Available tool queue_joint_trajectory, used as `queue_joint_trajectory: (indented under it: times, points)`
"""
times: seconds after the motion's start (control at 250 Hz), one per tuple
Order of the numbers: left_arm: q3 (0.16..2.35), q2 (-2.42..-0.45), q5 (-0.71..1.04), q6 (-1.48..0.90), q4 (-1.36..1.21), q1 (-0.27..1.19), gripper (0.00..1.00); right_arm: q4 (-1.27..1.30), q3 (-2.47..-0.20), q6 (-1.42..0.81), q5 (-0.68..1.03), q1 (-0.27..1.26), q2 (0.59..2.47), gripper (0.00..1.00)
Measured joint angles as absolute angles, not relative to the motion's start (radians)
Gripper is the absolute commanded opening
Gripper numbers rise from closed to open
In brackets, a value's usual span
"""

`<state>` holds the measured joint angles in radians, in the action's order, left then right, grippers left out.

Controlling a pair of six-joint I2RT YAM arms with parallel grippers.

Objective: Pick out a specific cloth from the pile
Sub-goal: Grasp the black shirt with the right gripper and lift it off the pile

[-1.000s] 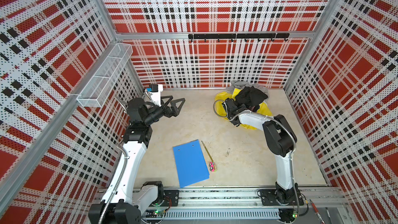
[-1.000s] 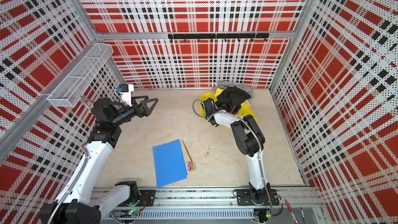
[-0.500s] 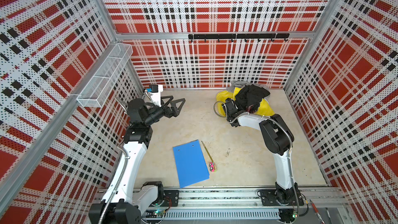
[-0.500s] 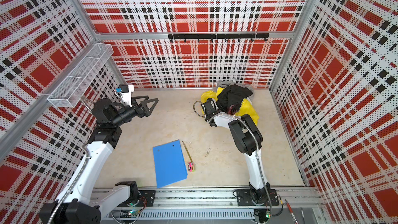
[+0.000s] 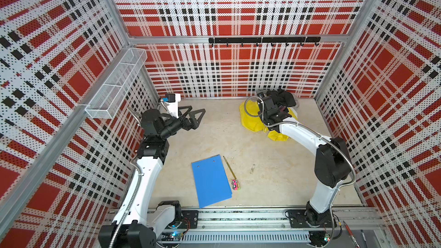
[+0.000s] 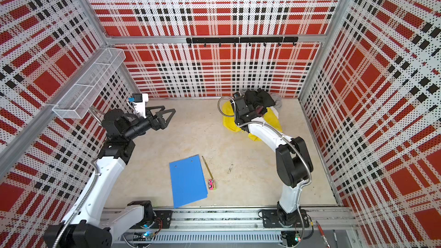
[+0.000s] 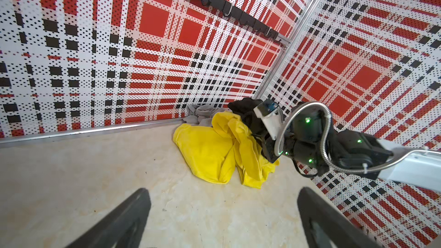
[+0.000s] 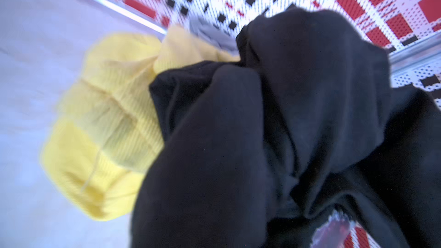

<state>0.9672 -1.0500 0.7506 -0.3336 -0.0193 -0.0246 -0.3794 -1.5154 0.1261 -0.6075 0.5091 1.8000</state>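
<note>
The fold of the yellow garment will be pulled up next as my right gripper, its fingers buried in black fabric, lifts and swings toward the side over the pile's black end [image 5: 285,96] [image 8: 330,87].
The pile sits in the back right corner. It holds a bright yellow garment [image 5: 253,120] [image 7: 207,153], a black garment [image 5: 285,97] [image 8: 286,115] and a pale grey garment [image 6: 278,102] [image 7: 200,113]. A white cloth is partly visible. My right gripper [image 5: 280,108] [image 6: 255,109] is buried in the black garment and holds a bunch of it above the yellow one. Black fabric fills the right wrist view and hides the fingers. Far to the left, my left gripper [image 5: 196,112] [image 7: 223,194] hovers open over bare floor, nothing between its fingers.
A blue folder [image 5: 211,182] lies near the front, with a pencil [image 5: 229,170] and a small pink object [image 5: 236,184] beside it. A wire basket [image 5: 117,87] hangs on the left wall. A black hook rail [image 5: 262,40] runs along the back wall.
My right gripper closed from open onto the black garment and rose toward the back wall, lifting the black fabric off the yellow garment. The left arm has not moved.
</note>
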Motion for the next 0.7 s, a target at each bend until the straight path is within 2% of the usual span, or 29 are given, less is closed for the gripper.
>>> queue_joint_trajectory:
  times: [0.248, 0.444, 0.584, 0.7]
  points:
    - [0.967, -1.053, 0.752, -0.334, -0.022, -0.009, 0.99, -0.494, -1.658, 0.010, -0.333, 0.453, 1.766, 0.00]
    - [0.967, -1.055, 0.752, -0.334, -0.022, -0.004, 0.99, -0.510, -1.689, -0.124, -0.021, 0.303, 1.733, 0.00]
    - [0.967, -1.055, 0.752, -0.334, -0.023, -0.004, 0.99, -0.380, -1.620, -0.281, 0.279, 0.146, 1.699, 0.00]
    - [0.967, -1.056, 0.753, -0.334, -0.023, -0.004, 0.99, -0.265, -1.538, -0.379, 0.424, 0.062, 1.688, 0.00]
